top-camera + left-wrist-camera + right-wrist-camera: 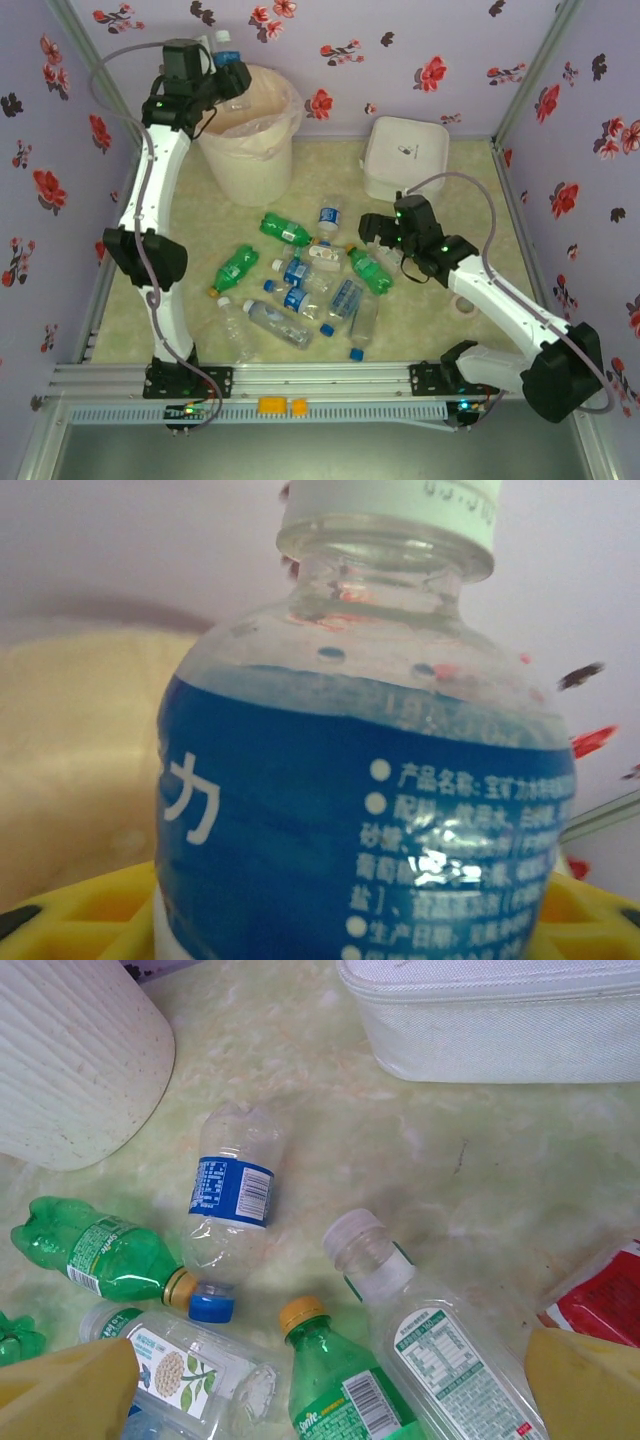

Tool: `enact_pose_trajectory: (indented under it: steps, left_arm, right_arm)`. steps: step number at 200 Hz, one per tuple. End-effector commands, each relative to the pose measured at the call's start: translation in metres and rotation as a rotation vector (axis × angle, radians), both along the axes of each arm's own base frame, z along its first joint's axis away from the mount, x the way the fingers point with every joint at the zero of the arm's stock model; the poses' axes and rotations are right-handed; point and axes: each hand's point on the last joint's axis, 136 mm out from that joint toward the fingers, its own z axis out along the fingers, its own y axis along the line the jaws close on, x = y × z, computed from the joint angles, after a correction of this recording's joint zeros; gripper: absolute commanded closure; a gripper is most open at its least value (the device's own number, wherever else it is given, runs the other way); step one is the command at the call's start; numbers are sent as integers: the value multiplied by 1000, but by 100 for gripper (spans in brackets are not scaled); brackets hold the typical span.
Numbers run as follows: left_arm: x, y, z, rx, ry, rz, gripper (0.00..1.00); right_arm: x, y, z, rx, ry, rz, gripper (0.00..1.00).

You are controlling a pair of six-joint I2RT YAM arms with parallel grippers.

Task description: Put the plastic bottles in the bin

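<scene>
My left gripper will next lower the clear plastic bottle a little inside the bin's rim and let go of it, because the bin's opening is below.
My left gripper (226, 76) is up at the back left, over the rim of the bin (287, 108), a tall cream bucket with a pinkish liner. It is shut on a clear plastic bottle (360, 810) with a blue label and a white cap, held upright between the yellow fingers (85, 920). Several more plastic bottles (300, 285), clear and green, lie in a heap mid-table. My right gripper (372, 232) hovers open at the heap's right edge. In the right wrist view a green Sprite bottle (345, 1395) and a clear white-capped bottle (430, 1345) lie below its spread fingertips (60, 1390).
A flat white lidded box (403, 158) sits at the back right, close behind the right gripper. A small white ring (464, 301) lies by the right arm. Flowered walls close in the left, back and right sides. A metal rail (320, 380) runs along the front.
</scene>
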Motion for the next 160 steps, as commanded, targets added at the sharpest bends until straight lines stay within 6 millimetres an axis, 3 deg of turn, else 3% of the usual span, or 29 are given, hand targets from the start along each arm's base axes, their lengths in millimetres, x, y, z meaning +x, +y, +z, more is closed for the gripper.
enact_pose_trajectory:
  steps: [1, 18, 35, 52, 74, 104, 160]
  left_arm:
    - [-2, 7, -23, 88, 73, 14, 93]
    - [1, 10, -36, 110, 106, 28, 86]
    - [1, 12, -40, 123, 119, 40, 59]
    - [0, 14, -39, 125, 119, 50, 38]
    - [-3, 15, -32, 115, 111, 57, 22]
    - [-11, 15, -15, 111, 79, 54, 10]
    - [-43, -2, 25, 106, -11, 2, 7]
  right_arm:
    - [-4, -13, 0, -30, -7, -20, 0]
    - [-5, -20, -1, -43, -2, -42, 0]
    - [-6, -29, -1, -65, 7, -76, 0]
    - [-8, -39, -5, -102, 36, -88, 1]
    - [-12, -63, -16, -216, 102, -126, 0]
    - [-18, -89, -34, -336, 228, -131, 0]
    - [-18, -115, -66, -395, 400, -134, 2]
